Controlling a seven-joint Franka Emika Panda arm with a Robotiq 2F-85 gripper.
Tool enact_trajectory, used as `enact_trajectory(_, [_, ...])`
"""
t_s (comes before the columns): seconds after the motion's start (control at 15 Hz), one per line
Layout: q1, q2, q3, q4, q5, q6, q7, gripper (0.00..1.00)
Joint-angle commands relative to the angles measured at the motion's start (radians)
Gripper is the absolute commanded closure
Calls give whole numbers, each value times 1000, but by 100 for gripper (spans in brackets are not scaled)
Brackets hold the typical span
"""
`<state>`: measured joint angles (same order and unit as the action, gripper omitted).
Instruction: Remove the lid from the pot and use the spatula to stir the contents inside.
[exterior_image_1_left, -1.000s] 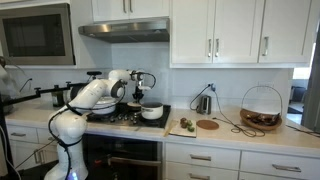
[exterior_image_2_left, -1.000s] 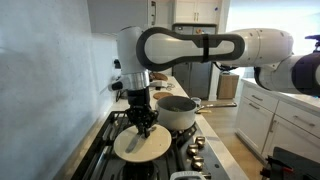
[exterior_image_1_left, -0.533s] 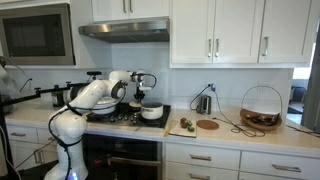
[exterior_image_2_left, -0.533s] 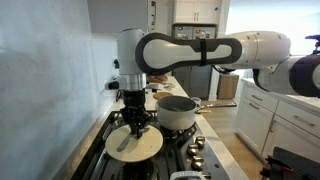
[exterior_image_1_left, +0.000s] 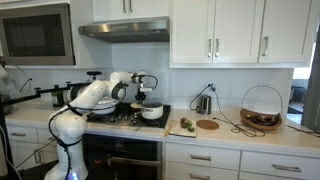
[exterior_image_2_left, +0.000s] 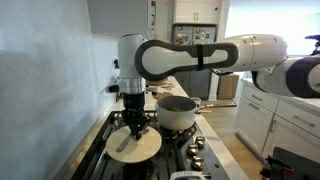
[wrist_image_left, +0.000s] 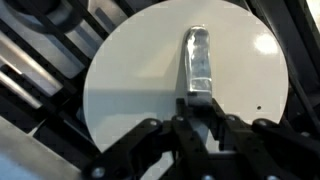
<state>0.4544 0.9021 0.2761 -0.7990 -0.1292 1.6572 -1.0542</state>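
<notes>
The gripper lowers the lid onto the black grates beside the pot next and releases the handle's near end, since the grates lie below the gripper.
The small white pot (exterior_image_2_left: 177, 113) stands uncovered on the stove with its dark inside showing; it also shows in an exterior view (exterior_image_1_left: 152, 112). Its lid (exterior_image_2_left: 140, 148), a flat round cream disc with a metal bar handle (wrist_image_left: 197, 55), is to the left of the pot, low over the black grates. My gripper (exterior_image_2_left: 136, 126) is shut on the handle and fills the bottom of the wrist view (wrist_image_left: 197, 105), with the lid (wrist_image_left: 140, 80) below it. I cannot tell whether the lid rests on the grates. No spatula can be made out.
Black stove grates (wrist_image_left: 40, 60) lie around the lid. Stove knobs (exterior_image_2_left: 196, 146) are at the front edge. A wall (exterior_image_2_left: 50, 80) is close on the left. On the counter stand a round wooden board (exterior_image_1_left: 207, 124) and a wire basket (exterior_image_1_left: 261, 108).
The gripper with the lid has shifted slightly left, away from the pot, and a little lower toward the grates. The pot has not moved.
</notes>
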Motion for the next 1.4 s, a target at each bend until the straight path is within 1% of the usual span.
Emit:
enact_trajectory(0.0, [-1, -17, -8, -14, -2, 19, 29, 94])
enact_trajectory(1.33, [-4, 9, -18, -18, 1, 31, 38, 94])
